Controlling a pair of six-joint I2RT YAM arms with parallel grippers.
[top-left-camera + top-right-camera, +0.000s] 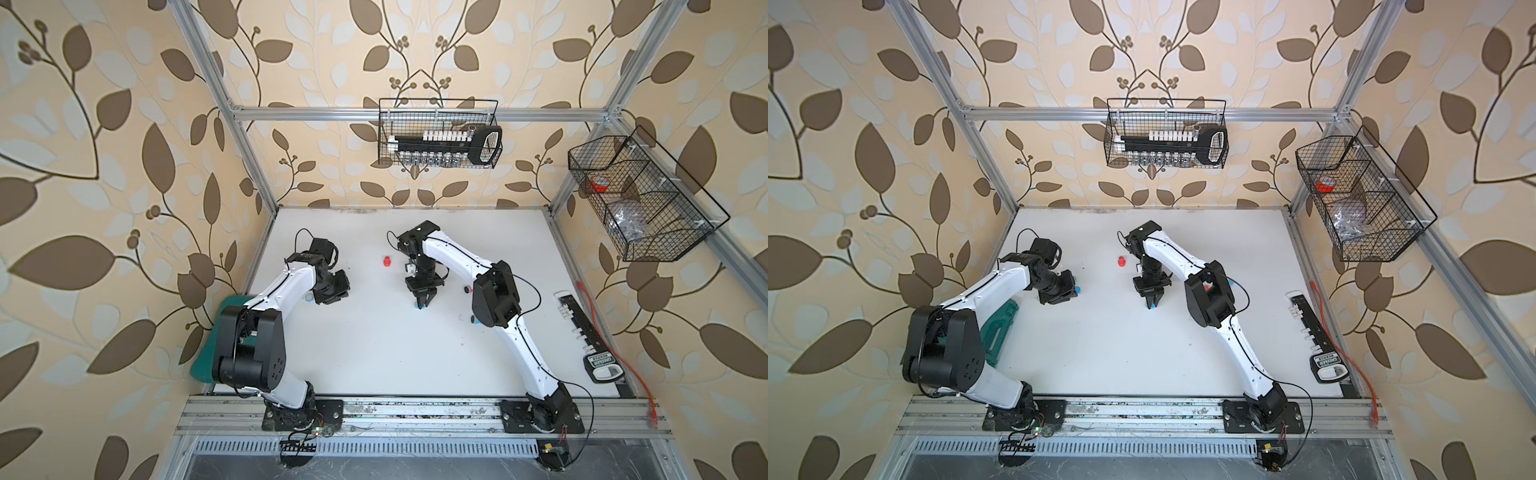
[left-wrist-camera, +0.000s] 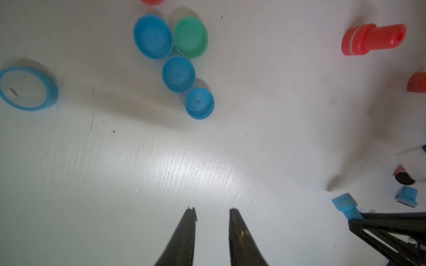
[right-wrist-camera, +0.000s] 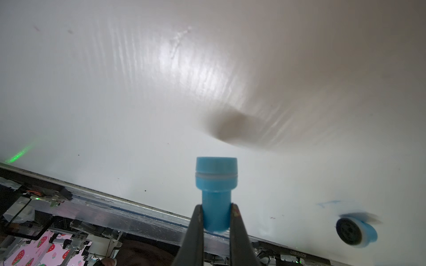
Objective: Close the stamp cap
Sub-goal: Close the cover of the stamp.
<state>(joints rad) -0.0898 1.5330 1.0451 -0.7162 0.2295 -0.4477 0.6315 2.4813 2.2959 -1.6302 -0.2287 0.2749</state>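
Observation:
Next, my right gripper draws back over the bare table toward the front bar and releases the stamp's handle, since the blue cap already sits on the stamp's wide end.
My right gripper (image 3: 216,208) is shut on the narrow handle of a blue stamp (image 3: 216,184). The stamp's wide end points away from the jaws, with a blue cap (image 3: 216,164) on it above a white ring. In both top views this gripper (image 1: 424,303) (image 1: 1152,302) hangs over the middle of the white table. From the left wrist, the same stamp (image 2: 345,206) shows at the picture's edge. My left gripper (image 2: 212,209) hovers over bare table with its fingers nearly together and nothing between them. Loose blue caps (image 2: 178,73) and a green cap (image 2: 190,38) lie ahead of it.
A red stamp (image 1: 387,261) stands between the arms. Another blue stamp (image 3: 356,232) lies on its side under the right arm. A blue-rimmed lid (image 2: 28,88) sits apart from the caps. A black rack (image 1: 582,328) runs along the right edge, and wire baskets (image 1: 440,133) hang on the walls.

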